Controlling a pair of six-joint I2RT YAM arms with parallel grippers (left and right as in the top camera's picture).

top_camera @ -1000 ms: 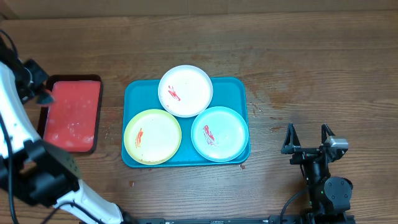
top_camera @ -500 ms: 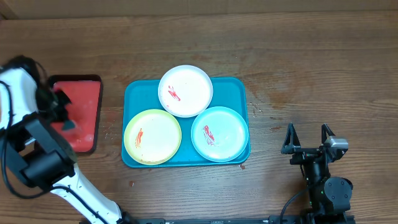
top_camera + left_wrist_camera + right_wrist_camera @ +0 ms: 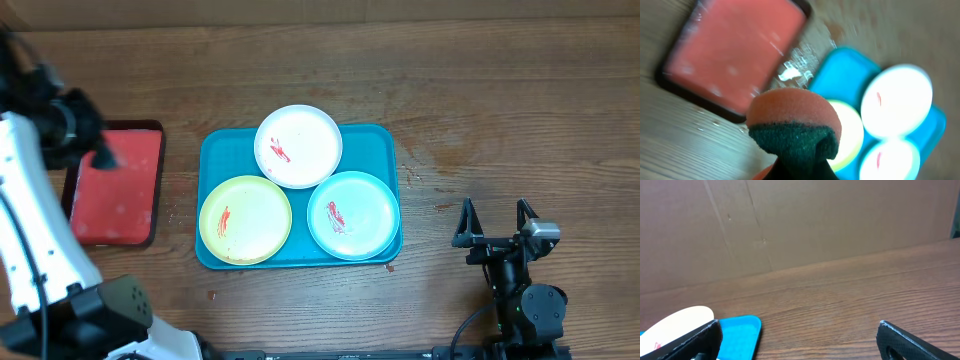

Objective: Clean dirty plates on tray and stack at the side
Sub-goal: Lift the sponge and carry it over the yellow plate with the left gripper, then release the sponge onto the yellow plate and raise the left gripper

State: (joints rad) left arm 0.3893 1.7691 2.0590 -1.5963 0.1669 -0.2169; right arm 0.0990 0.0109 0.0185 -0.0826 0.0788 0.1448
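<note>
The left gripper moves the sponge from the red tray next, down inside the yellow-green plate's rim [image 3: 234, 222] [image 3: 845, 133] beside the red smear that still waits to be cleaned.
The teal-blue tray [image 3: 375, 140] lies mid-table with three plates on it: a white plate [image 3: 298, 146] at the back, a yellow-green plate [image 3: 245, 220] front left and a mint-teal plate [image 3: 353, 215] front right, each with a red smear. My left gripper [image 3: 100, 155] is shut on a sponge [image 3: 792, 127], orange on top and dark green below, raised over the red tray [image 3: 115, 190]. The left wrist view shows the teal tray [image 3: 840, 65] and plates blurred below. My right gripper [image 3: 495, 222] is open and empty, right of the tray.
The red dark-rimmed tray [image 3: 735, 50] lies left of the teal tray, with wet spots between them. A cardboard wall [image 3: 800, 225] stands behind the table. Bare wood lies right of the teal tray [image 3: 740, 330].
My left gripper has lifted the sponge up off the red tray and moved toward the back; the left arm has swung. The right arm and plates have not moved.
</note>
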